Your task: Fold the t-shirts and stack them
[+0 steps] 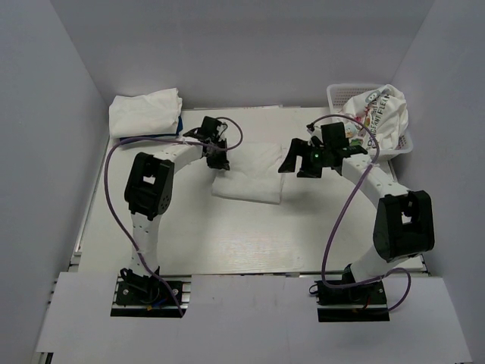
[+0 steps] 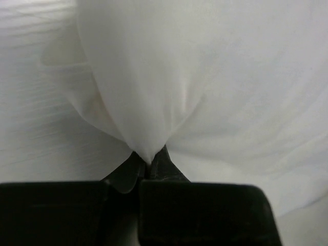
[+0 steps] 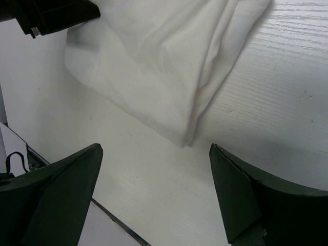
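Note:
The t-shirt (image 1: 250, 178) is already folded. My left gripper will next go up, swing outward, to the left in the top view, and let go of it over the stack (image 1: 145, 114).
A folded white t-shirt (image 1: 250, 178) lies in the middle of the table. My left gripper (image 1: 216, 158) is shut on its left edge; in the left wrist view the white cloth (image 2: 195, 77) rises pinched from the shut jaws of my left gripper (image 2: 149, 165). My right gripper (image 1: 298, 158) is open and empty just above the shirt's right side; in the right wrist view my right gripper (image 3: 156, 159) hovers near the shirt's corner (image 3: 164, 66). A stack of folded white shirts over a dark blue one (image 1: 145, 112) sits at the back left. The cartoon-print shirt (image 1: 379, 114) fills the basket.
The white lattice basket (image 1: 341, 92) stands at the back right corner. White walls enclose the table on three sides. The table's near edge (image 3: 118, 220) shows in the right wrist view. Purple cables loop from both arms.

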Motion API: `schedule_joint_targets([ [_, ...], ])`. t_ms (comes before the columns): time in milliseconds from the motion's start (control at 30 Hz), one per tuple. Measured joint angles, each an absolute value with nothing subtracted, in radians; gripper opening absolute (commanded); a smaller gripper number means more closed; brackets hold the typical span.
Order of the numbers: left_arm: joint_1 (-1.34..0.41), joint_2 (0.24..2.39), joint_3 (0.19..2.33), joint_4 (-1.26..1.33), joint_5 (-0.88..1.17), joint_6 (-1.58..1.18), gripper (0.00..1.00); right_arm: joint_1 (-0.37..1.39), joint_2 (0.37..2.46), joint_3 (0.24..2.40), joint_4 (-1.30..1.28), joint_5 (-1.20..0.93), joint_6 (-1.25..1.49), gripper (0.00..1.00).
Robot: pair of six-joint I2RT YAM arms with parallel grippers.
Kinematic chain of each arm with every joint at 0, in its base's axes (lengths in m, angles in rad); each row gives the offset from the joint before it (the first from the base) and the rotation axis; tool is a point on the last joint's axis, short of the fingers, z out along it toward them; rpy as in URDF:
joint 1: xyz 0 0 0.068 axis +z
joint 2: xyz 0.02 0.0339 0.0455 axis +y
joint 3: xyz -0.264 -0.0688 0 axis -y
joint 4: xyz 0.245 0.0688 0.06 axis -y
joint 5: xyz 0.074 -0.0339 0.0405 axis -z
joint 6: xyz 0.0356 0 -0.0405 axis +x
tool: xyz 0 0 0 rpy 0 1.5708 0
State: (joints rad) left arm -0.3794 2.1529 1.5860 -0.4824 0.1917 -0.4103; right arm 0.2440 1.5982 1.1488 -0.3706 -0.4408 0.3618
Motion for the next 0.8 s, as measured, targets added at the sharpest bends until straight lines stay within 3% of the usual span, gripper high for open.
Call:
schedule_joint_targets([
  [433, -0.339, 2.143, 1.952, -0.719, -0.218, -0.101, 0.00, 0.242, 1.516, 1.097, -0.396, -0.390, 0.324, 0.90],
  [633, -0.308, 2.159, 2.211, -0.809, -0.290, -0.022, 0.00, 0.242, 1.516, 1.093, -0.401, -0.397, 0.310, 0.90],
  [800, -0.276, 2.159, 2.273, -0.791, -0.316, 0.052, 0.00, 0.242, 1.516, 1.082, -0.418, -0.396, 0.305, 0.90],
])
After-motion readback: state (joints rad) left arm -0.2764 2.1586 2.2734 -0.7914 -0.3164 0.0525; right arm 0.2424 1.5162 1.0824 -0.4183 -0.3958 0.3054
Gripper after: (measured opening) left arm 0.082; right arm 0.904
